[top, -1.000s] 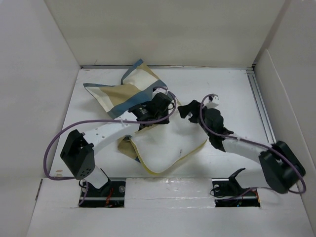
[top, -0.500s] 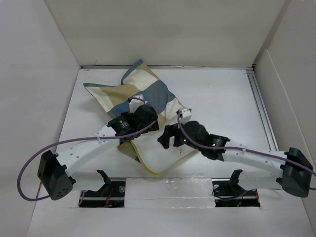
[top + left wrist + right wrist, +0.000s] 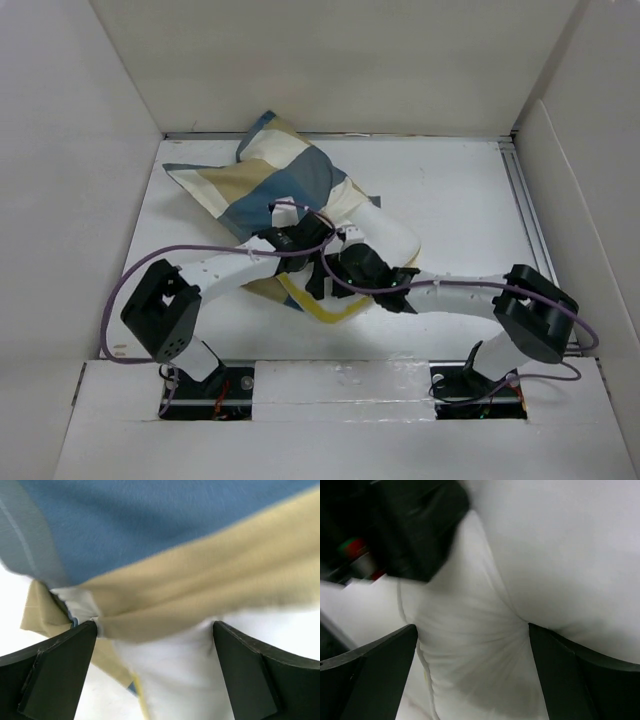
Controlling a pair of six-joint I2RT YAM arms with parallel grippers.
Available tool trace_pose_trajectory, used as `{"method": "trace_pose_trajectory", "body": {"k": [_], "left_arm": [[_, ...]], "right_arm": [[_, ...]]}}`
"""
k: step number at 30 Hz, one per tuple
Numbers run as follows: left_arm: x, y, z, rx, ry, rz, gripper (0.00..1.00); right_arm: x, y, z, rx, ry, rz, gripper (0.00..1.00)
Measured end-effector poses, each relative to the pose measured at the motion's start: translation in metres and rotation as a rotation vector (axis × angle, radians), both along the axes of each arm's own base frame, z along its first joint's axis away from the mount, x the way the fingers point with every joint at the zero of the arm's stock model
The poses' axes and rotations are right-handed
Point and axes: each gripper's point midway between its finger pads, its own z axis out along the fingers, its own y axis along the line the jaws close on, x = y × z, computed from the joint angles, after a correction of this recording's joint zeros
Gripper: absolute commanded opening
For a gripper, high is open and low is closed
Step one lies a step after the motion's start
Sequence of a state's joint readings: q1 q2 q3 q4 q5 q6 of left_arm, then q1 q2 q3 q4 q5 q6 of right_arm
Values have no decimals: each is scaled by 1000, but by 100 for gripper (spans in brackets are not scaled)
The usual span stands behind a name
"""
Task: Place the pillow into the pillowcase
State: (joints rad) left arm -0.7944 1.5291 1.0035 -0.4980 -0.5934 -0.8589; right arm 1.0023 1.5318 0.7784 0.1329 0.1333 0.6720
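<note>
My left gripper will rise away from my right gripper, then turn and go down onto the hem's fold, as the tan hem slants across its fingers.
The checked pillowcase [image 3: 268,185] lies at the back left of the table, drawn over only part of the white pillow [image 3: 392,236]. The pillow's yellow-piped near corner [image 3: 325,303] sticks out of the case. My left gripper [image 3: 312,250] is open at the mouth of the case. In the left wrist view the tan hem of the pillowcase [image 3: 200,580] and the white pillow [image 3: 170,670] lie between its wide jaws [image 3: 154,630]. My right gripper [image 3: 332,276] is open too, close beside the left one. Its jaws [image 3: 471,630] straddle a wrinkled bulge of the pillow [image 3: 475,645].
The white table [image 3: 460,180] is boxed in by tall white walls on three sides. A metal rail [image 3: 527,215] runs along its right edge. The two wrists are nearly touching; the left gripper's black body [image 3: 415,525] fills the top left of the right wrist view.
My left gripper has opened and let go of the pillowcase's edge. The case now covers more of the pillow. My right gripper has swung left and down onto the pillow's near end.
</note>
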Motion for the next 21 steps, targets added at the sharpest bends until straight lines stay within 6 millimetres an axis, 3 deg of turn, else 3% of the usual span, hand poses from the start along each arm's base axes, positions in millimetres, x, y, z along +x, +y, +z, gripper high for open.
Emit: {"method": "trace_pose_trajectory", "body": {"k": [5, 10, 14, 16, 21], "left_arm": [[15, -10, 25, -35, -63, -3, 100], [2, 2, 51, -57, -86, -21, 100], [-4, 11, 76, -116, -146, -36, 100], [-1, 14, 76, -127, -158, -65, 100], [8, 0, 50, -124, -125, -187, 100]], "right_arm": [[54, -38, 9, -39, -59, -170, 99], [70, -67, 30, -72, -118, -255, 99], [69, -71, 51, -50, -162, -249, 99], [68, -70, 54, -50, -173, -236, 99], [63, -66, 52, -70, -182, -191, 99]]}}
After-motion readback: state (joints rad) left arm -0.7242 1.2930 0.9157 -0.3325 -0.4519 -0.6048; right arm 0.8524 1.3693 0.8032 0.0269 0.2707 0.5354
